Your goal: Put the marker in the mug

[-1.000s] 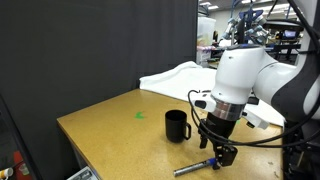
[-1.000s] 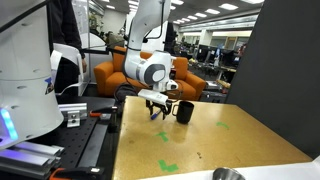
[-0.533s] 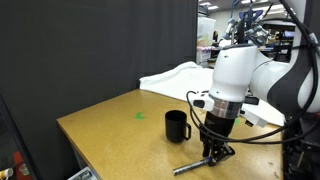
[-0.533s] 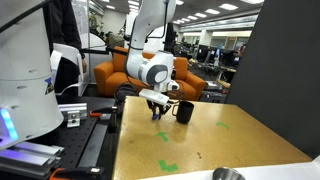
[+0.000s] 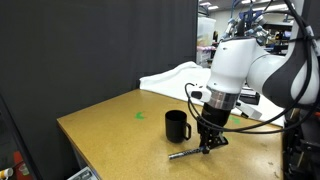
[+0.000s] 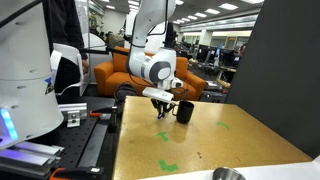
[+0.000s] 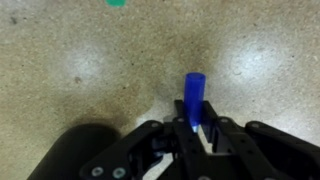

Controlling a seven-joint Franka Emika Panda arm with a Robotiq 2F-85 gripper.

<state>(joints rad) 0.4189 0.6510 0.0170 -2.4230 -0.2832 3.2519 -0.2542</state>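
The marker (image 5: 185, 154) is lying level below the mug's rim. My gripper should next lift it with a tilt, then lower it over the black mug's opening (image 5: 178, 114) and release it.
The marker (image 5: 185, 154) is a slim grey stick lying about level, low over the wooden table (image 5: 110, 135), its far end sticking out to the left of my gripper (image 5: 208, 147). In the wrist view the marker's blue end (image 7: 194, 94) pokes out from between the black fingers (image 7: 166, 142), and my gripper (image 7: 193, 130) is shut on it. The black mug (image 5: 177, 126) stands upright with its mouth open, just left of the gripper. From the opposite side the mug (image 6: 185, 111) is right beside the gripper (image 6: 163, 110).
Green tape marks (image 6: 168, 166) lie on the table, one (image 5: 140, 114) behind the mug. A shiny metal bowl (image 6: 228, 175) sits at the near table edge. A white sheet (image 5: 180, 75) covers the surface behind. A dark blurred shape (image 7: 75, 152) fills the wrist view's lower left.
The jaws have gone from open around the marker to shut on it. The gripper, with the marker, has shifted a little up and toward the mug.
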